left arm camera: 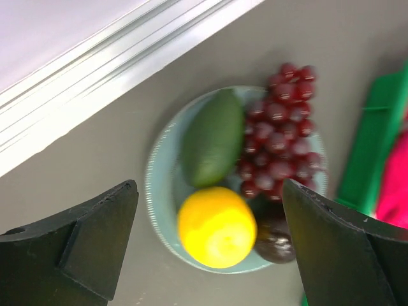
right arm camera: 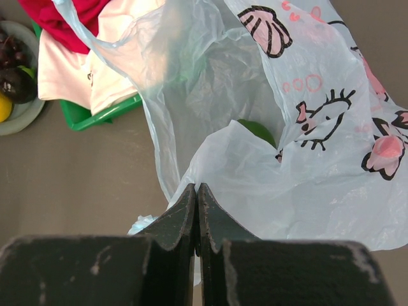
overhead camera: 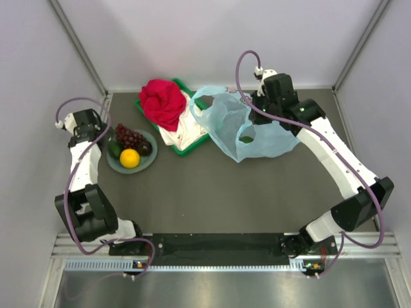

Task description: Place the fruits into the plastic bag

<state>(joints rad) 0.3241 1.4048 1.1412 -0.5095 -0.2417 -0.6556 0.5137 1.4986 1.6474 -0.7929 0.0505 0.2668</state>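
The left gripper moves down and outward past the citrus, onto the dark green fruit (overhead camera: 114, 149) (left arm camera: 212, 138) next, because that narrow fruit fits between its open fingers.
The fruits lie on a round grey-green plate (overhead camera: 138, 168) at the left: an orange-yellow citrus (overhead camera: 130, 158), dark red grapes (overhead camera: 130, 136), a dark green fruit (overhead camera: 114, 149) and a dark round fruit (overhead camera: 145, 149). My left gripper (left arm camera: 209, 185) is open and empty above the plate, its fingers either side of the citrus (left arm camera: 217, 226), with the green fruit (left arm camera: 212, 137) and grapes (left arm camera: 280, 131) beyond. The light-blue plastic bag (overhead camera: 257, 138) lies at the back centre-right. My right gripper (right arm camera: 196, 188) is shut on its thin edge (right arm camera: 255, 172). A green item (right arm camera: 258, 131) shows inside the bag.
A green tray (overhead camera: 186, 149) with a red cloth (overhead camera: 160, 102) and white cloths stands between the plate and the bag, touching the bag's left handle. Grey walls close the back and sides.
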